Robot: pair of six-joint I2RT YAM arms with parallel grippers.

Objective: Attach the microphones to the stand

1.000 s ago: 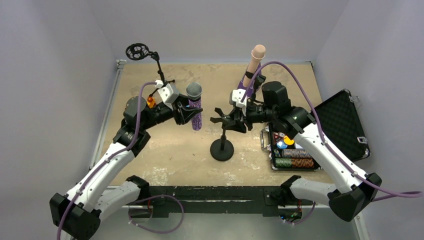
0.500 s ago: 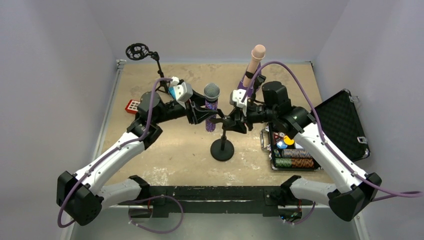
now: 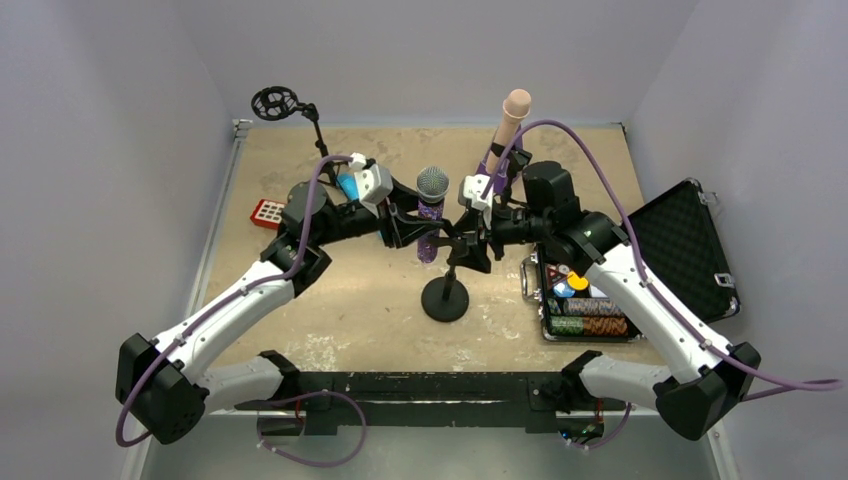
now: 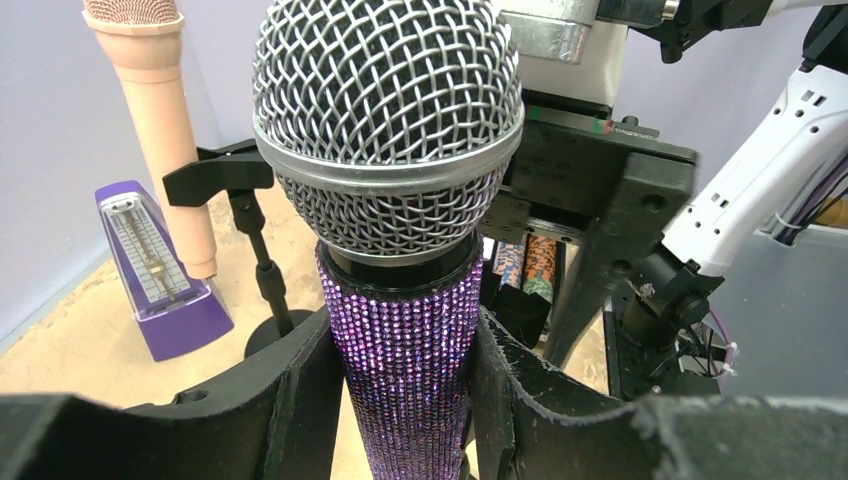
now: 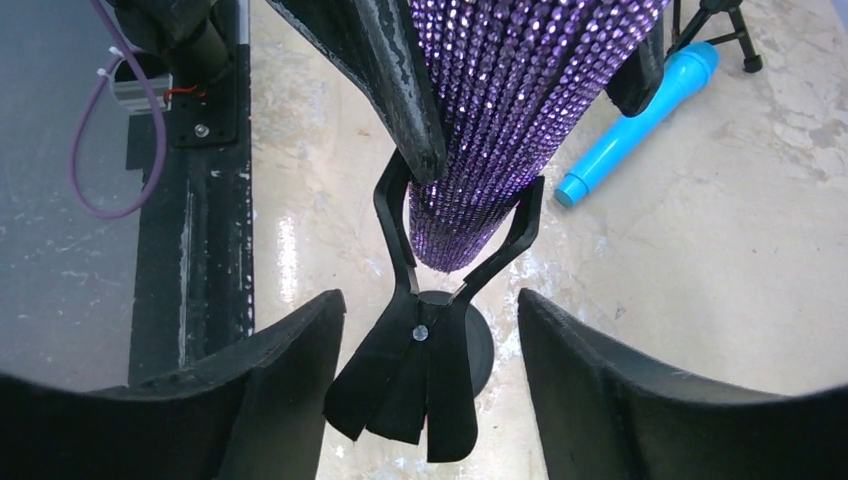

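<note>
My left gripper holds the purple microphone point(image 3: 430, 205) with the clip's prongs on both sides of it. I will move the gripper to the right in the top view, push the microphone into the clip's prongs and let it go.
My left gripper point(image 3: 418, 225) is shut on the glittery purple microphone point(image 3: 430, 205), held upright with its grey mesh head point(image 4: 388, 120) on top. Its lower end point(image 5: 470, 215) sits between the spread prongs of the black clip point(image 5: 430, 370) on the desk stand point(image 3: 445, 298). My right gripper point(image 5: 430, 400) is open, with its fingers either side of the clip's tail and a gap on the right. The pale pink microphone point(image 3: 513, 115) stands clipped in a stand at the back. The sky-blue microphone point(image 5: 640, 115) lies on the table behind my left arm.
A purple metronome point(image 4: 160, 270) stands by the pink microphone. An open black case of poker chips point(image 3: 585, 300) lies right of the stand. A tripod stand with a ring holder point(image 3: 275, 102) stands at the back left. A small red-and-white item point(image 3: 267, 212) lies near the left wall.
My left arm has carried the purple microphone rightward, up to the stand's clip and into its prongs. My right arm has barely moved.
</note>
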